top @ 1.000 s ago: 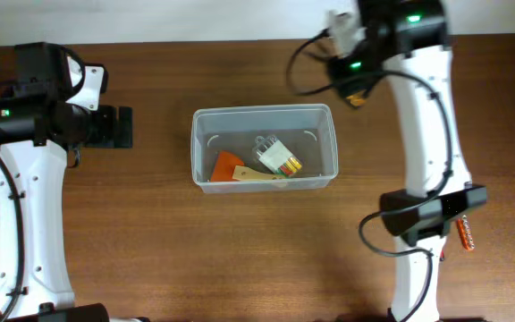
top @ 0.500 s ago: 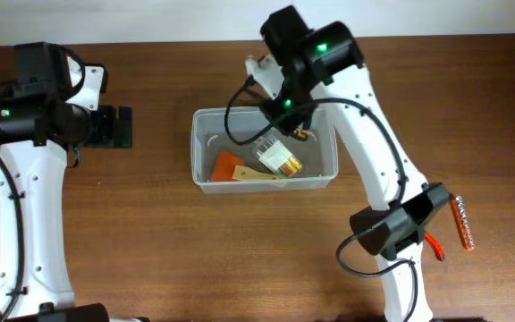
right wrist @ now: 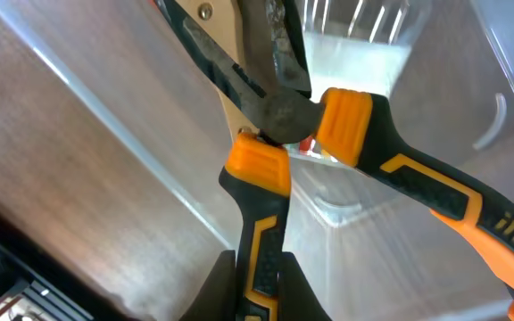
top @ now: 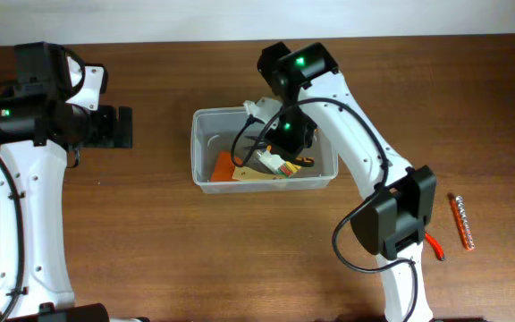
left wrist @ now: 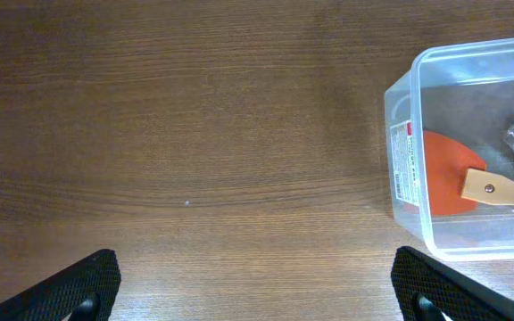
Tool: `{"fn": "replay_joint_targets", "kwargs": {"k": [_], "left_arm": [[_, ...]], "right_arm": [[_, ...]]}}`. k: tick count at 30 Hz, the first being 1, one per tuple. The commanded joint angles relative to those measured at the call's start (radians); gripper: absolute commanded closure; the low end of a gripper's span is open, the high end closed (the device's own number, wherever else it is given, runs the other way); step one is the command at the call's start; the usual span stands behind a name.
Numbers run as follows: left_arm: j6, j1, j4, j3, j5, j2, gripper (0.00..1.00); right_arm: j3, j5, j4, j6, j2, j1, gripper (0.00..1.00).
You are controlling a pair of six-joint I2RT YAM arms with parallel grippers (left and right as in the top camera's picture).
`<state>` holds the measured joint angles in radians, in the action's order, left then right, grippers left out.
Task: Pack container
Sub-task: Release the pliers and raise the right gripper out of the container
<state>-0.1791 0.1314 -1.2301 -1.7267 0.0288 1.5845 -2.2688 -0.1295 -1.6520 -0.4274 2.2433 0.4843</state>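
Note:
I will lower the pliers (right wrist: pixel 270 111) into the tub with my right gripper next and let go of them on the packet's coloured end (right wrist: pixel 309 149), beside the scraper's handle, because they are hanging within the tub's sides.
The container (top: pixel 200 116) is a clear rectangular tub in the middle of the table, also seen as container (left wrist: pixel 405 169) and container (right wrist: pixel 114 125). Inside lie an orange scraper (top: pixel 228 166) with a wooden handle and a clear packet (top: pixel 278 164) of coloured pieces. My right gripper (top: pixel 284 136) hangs over the tub's middle, shut on one handle of the orange-and-black pliers (right wrist: pixel 270 111); the right gripper (right wrist: pixel 259 299) pinches that handle, the other handle splaying right. My left gripper (top: pixel 119 128) stands open left of the tub, and the left gripper (left wrist: pixel 257 285) has bare wood between its fingers.
An orange-handled tool (top: pixel 462 222) lies on the table at the right. A red-handled item (top: pixel 434 243) shows beside the right arm's base. The scraper (left wrist: pixel 449 174) lies at the tub's left end.
My right arm has swung from the back right corner to over the tub and come down, bringing the pliers inside it. The left arm has not moved.

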Motion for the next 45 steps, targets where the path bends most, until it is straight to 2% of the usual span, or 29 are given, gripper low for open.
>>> {"fn": "replay_joint_targets", "kwargs": {"k": [1,10,12,25,29,32,33,34,35,40,45], "left_arm": [[0.005,0.003,0.002,-0.015,0.001,0.007,0.01],[0.005,0.003,0.002,-0.015,0.001,0.007,0.01],[0.005,0.002,0.002,-0.015,0.001,0.007,0.01],[0.005,0.003,0.002,-0.015,0.001,0.007,0.01],[0.005,0.002,0.002,-0.015,0.001,0.007,0.01],[0.005,0.002,0.002,-0.015,0.001,0.007,0.01],[0.005,0.002,0.002,-0.015,0.001,0.007,0.01],[0.005,0.003,0.002,-0.015,0.001,0.007,0.01],[0.005,0.002,0.002,-0.015,0.001,0.007,0.01],[0.005,0.002,0.002,-0.015,0.001,0.007,0.01],[0.005,0.002,0.002,-0.015,0.001,0.007,0.01]], "right_arm": [[0.040,-0.044,0.047,-0.040,-0.030,0.000,0.92],[0.118,-0.044,0.149,-0.040,-0.029,-0.001,0.92],[0.119,-0.044,0.165,-0.040,-0.029,-0.001,0.87],[0.119,-0.044,0.176,-0.039,-0.028,-0.001,0.83],[0.113,-0.043,0.171,-0.027,-0.029,-0.001,0.70],[0.079,-0.024,0.138,0.002,-0.029,-0.003,0.46],[0.060,-0.007,0.118,0.011,-0.029,-0.006,0.30],[0.041,0.019,0.097,0.022,-0.029,-0.009,0.04],[0.016,0.051,0.067,0.030,-0.029,-0.014,0.01],[-0.119,0.154,-0.045,0.142,-0.050,-0.077,0.01],[-0.126,0.202,-0.047,0.229,-0.132,-0.182,0.01]]}}
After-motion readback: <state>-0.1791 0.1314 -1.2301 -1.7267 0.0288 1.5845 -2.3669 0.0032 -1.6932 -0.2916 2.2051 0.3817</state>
